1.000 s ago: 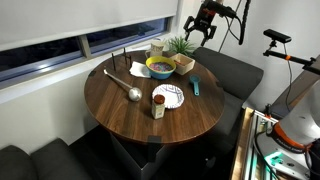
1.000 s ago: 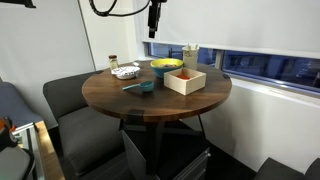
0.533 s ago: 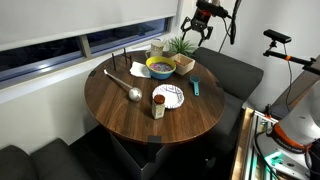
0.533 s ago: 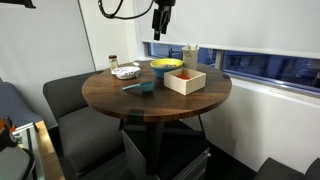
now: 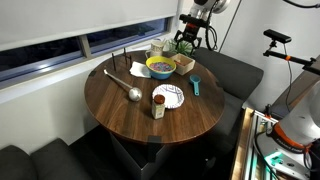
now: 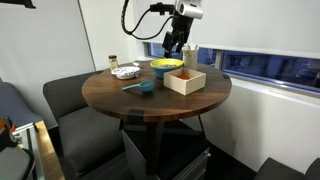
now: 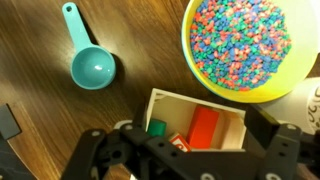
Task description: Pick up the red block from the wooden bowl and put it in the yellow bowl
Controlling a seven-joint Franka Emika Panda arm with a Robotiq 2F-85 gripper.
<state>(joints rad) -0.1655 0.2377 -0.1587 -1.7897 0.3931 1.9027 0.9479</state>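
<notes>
My gripper's fingers are open. It needs to move down and away from the yellow bowl next, with its fingers on either side of the red block (image 7: pixel 203 128).
The red block (image 7: pixel 205 128) lies inside the wooden bowl (image 7: pixel 229 133), a squarish tan container, beside a green piece (image 7: pixel 156 128) and a small red-and-white piece (image 7: pixel 180 144). The yellow bowl (image 7: pixel 238 98) stands just beyond it, its inside full of coloured specks. My gripper (image 7: pixel 190 162) is open and empty, hovering right above the wooden bowl. In both exterior views the gripper (image 5: pixel 187 40) (image 6: pixel 177 45) hangs above the wooden bowl (image 5: pixel 184 63) (image 6: pixel 186 80), next to the yellow bowl (image 5: pixel 160 67) (image 6: pixel 166 67).
A teal scoop (image 7: pixel 92 68) (image 5: pixel 196 87) lies on the round wooden table (image 5: pixel 120 115). A white patterned paper plate (image 5: pixel 168 96), a metal spoon (image 5: pixel 130 90), a small jar (image 5: pixel 158 110) and a plant (image 5: pixel 180 44) are also there. Grey seats surround the table.
My gripper has come down and moved over the table, from high beside the window to just above the wooden bowl. The objects have not moved.
</notes>
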